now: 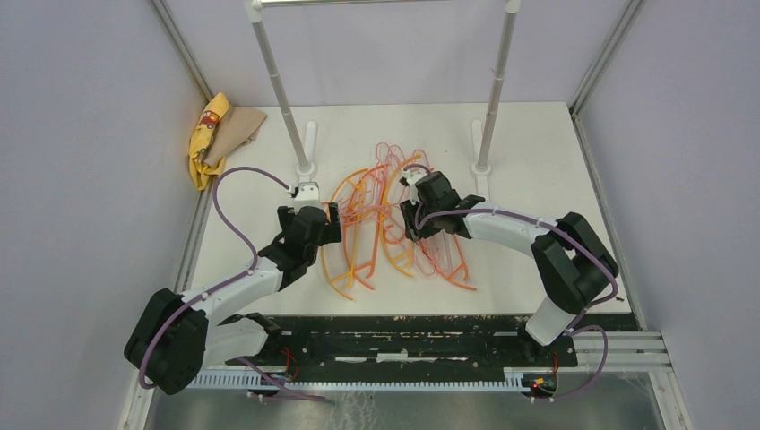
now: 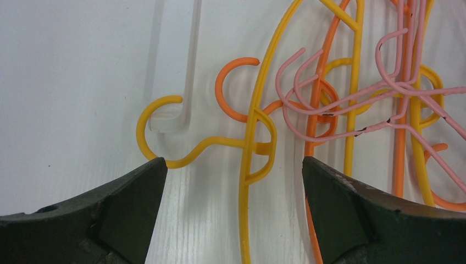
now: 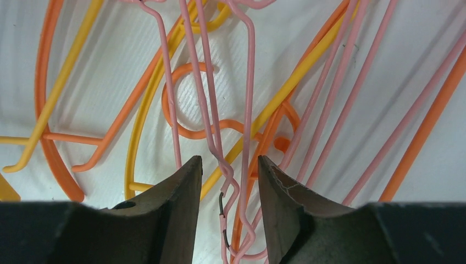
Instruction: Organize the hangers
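The pink wires bunch between my fingers but spread farther out. My right gripper should move outward next toward the far bend of the pink hangers and close on the separate pink wire.
The hangers (image 1: 394,224) lie in a tangled pile mid-table: yellow, orange and thin pale pink ones. My left gripper (image 1: 333,215) is at the pile's left edge. In the left wrist view it (image 2: 233,165) is wide open, low over the table, with a yellow hanger's arm (image 2: 247,192) between its jaws and that hanger's hook (image 2: 145,129) just ahead. My right gripper (image 1: 410,219) is over the pile's middle. In the right wrist view it (image 3: 228,162) is open with a narrow gap, straddling the necks of pink wire hangers (image 3: 222,165) without pinching them.
The white-poled rack stands behind the pile, with poles on the left (image 1: 278,90) and on the right (image 1: 497,90) and a white foot (image 2: 189,55) close to the yellow hook. A yellow and tan cloth (image 1: 220,134) lies at the back left corner. Walls enclose the table.
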You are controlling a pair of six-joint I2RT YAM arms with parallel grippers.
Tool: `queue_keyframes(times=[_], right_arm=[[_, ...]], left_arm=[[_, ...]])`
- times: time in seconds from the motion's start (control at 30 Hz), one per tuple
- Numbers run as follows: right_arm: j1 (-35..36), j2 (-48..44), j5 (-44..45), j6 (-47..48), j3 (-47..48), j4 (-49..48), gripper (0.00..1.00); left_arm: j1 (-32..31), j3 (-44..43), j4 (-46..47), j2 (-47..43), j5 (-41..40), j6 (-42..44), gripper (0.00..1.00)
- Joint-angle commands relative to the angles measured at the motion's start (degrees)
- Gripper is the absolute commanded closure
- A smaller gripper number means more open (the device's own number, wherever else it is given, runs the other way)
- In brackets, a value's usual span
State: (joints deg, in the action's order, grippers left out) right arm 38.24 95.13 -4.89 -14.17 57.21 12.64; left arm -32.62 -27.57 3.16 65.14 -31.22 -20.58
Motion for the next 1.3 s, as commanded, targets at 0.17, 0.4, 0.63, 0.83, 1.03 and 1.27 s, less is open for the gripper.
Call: queue_keyframes(times=[0.17, 0.4, 0.63, 0.83, 1.03, 1.27], right_arm=[[0.12, 3.73, 2.11, 0.74, 8.65, -2.89, 0.51], [0.13, 9.29, 4.99, 1.58, 11.72, -3.74, 0.53], [0.1, 10.05, 6.68, 1.61, 10.66, -5.15, 0.7], [0.1, 6.13, 6.47, 1.43, 8.55, -5.5, 1.0], [0.02, -2.06, 6.97, 0.18, 6.63, -4.89, 1.0], [-3.1, -12.34, 4.14, -5.59, 7.28, -8.21, 0.99]], left_arm=[[-0.21, -0.33, 2.03, -0.02, -1.02, 0.29, 0.0], [-0.18, -0.27, 1.94, -0.19, -1.21, 0.45, 0.0], [-0.17, -0.32, 2.19, 0.11, -1.21, 0.54, 0.0], [-0.17, -0.58, 2.33, 0.98, -1.23, 0.61, 0.0], [-0.21, -0.48, 2.3, 0.54, -1.47, 0.42, 0.0], [-0.23, -0.01, 2.38, -0.54, -2.87, 0.34, 0.0]])
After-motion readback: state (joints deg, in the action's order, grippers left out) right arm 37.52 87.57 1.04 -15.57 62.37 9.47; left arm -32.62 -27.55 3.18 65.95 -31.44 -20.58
